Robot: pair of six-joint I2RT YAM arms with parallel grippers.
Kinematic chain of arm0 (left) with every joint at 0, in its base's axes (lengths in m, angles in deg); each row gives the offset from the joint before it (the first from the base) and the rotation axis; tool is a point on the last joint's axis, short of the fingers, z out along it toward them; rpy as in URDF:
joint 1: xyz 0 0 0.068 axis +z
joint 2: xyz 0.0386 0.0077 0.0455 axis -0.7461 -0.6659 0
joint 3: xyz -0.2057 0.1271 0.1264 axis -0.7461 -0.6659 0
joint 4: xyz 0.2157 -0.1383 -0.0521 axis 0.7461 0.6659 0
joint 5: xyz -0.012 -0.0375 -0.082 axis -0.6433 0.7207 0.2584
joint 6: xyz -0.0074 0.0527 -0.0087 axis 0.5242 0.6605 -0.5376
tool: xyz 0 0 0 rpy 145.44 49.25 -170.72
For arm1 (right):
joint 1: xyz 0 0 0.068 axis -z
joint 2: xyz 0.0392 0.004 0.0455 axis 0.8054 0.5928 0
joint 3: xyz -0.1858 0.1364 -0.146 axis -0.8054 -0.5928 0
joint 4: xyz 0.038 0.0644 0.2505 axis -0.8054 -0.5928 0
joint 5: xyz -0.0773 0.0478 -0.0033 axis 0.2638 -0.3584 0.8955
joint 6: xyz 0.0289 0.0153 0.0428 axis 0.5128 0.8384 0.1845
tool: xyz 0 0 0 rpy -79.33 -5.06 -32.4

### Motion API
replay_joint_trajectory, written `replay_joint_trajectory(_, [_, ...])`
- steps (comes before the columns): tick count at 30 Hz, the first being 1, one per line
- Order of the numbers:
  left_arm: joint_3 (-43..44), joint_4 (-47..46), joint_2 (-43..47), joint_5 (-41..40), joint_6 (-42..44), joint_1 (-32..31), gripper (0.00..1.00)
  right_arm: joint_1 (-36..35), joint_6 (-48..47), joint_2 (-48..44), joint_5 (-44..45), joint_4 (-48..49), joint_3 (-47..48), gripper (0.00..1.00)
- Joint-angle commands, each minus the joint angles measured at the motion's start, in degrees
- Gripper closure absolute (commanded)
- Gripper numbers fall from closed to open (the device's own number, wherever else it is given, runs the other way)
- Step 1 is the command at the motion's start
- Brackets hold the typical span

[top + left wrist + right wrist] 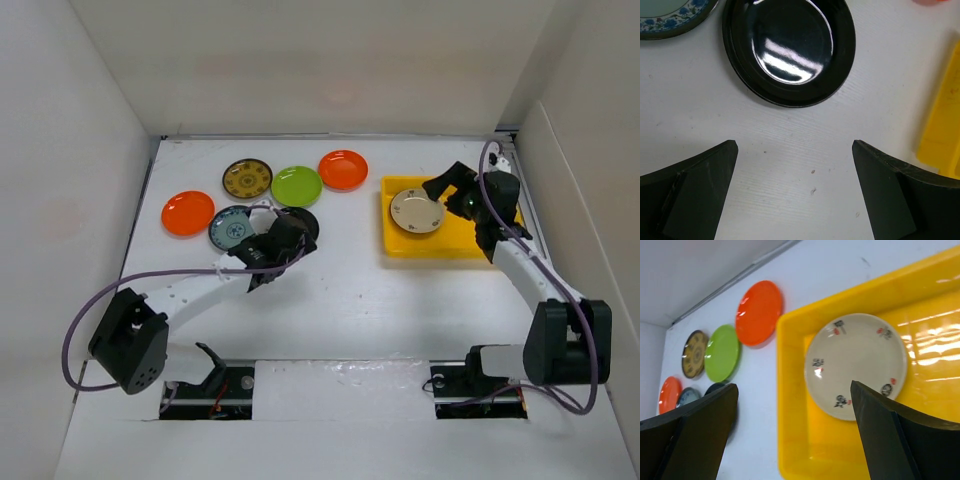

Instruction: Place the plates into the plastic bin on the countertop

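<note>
The left gripper lowers its open fingers outward astride the black plate's near rim (751,88) next. That rim lies below and outward of it, where bare countertop leaves room.
A cream plate (417,211) lies in the yellow plastic bin (400,245); it also shows in the right wrist view (855,365). My right gripper (447,193) hovers open and empty above the bin (790,440). On the countertop stand two orange plates (188,213) (343,169), a lime green plate (297,186), a dark gold-patterned plate (247,178), a teal patterned plate (231,228) and a black plate (790,47). My left gripper (282,245) is open and empty, just short of the black plate, whose near rim lies ahead of the fingertips (725,155).
White walls enclose the countertop (340,300) on the left, back and right. The bin's yellow edge (942,130) lies to the right of my left gripper. Purple cables trail from both arms.
</note>
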Motion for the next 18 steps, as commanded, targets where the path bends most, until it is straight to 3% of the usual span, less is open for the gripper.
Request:
replay_joint_trajectory(1, [-2.06,-2.1,-3.18,-1.98,-4.86,2.87,0.0,-4.3,-2.29,-5.47,1.6,-2.78,0.4,0.0])
replay_joint_trajectory(8, [-3.74,-7.48,-9.78,-4.34,-10.83,4.82,0.02,-6.59,-2.9,-10.14,-9.03,-2.26,-0.75,0.0])
replay_joint_trajectory(18, [-3.83,-12.31,-14.62,-8.12,-15.76,4.82,0.05,-8.53,-4.58,-13.84,-12.03,-2.25,-1.89,0.0])
